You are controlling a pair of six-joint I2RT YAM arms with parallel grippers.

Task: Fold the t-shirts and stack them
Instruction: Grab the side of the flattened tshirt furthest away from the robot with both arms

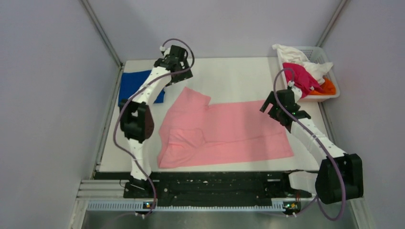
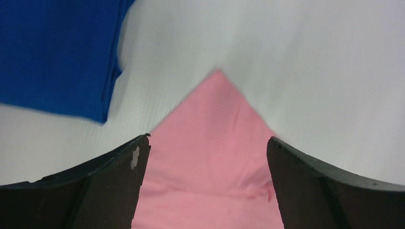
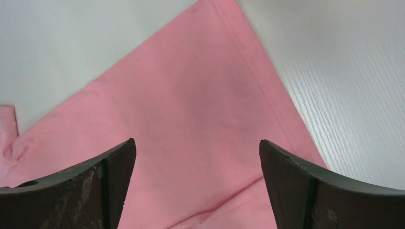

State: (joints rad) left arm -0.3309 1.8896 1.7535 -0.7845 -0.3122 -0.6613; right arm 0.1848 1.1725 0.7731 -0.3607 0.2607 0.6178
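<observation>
I need to lower my left gripper onto the tip of the pink t-shirt's sleeve corner, since that corner lies spread ahead of my open fingers.
The light pink t-shirt (image 1: 224, 131) lies spread on the table, partly folded, with a sleeve corner pointing to the far left. It also shows in the left wrist view (image 2: 210, 162) and the right wrist view (image 3: 191, 124). A folded royal blue t-shirt (image 1: 133, 86) lies at the far left; the left wrist view shows it too (image 2: 57, 52). My left gripper (image 1: 177, 71) is open and empty above the pink sleeve corner. My right gripper (image 1: 277, 107) is open and empty above the shirt's far right edge.
A white slotted basket (image 1: 334, 90) at the far right corner holds magenta (image 1: 300, 76), white (image 1: 296, 53) and orange (image 1: 327, 87) t-shirts. Grey walls close in both sides. The table's near edge meets the black arm rail (image 1: 210, 183).
</observation>
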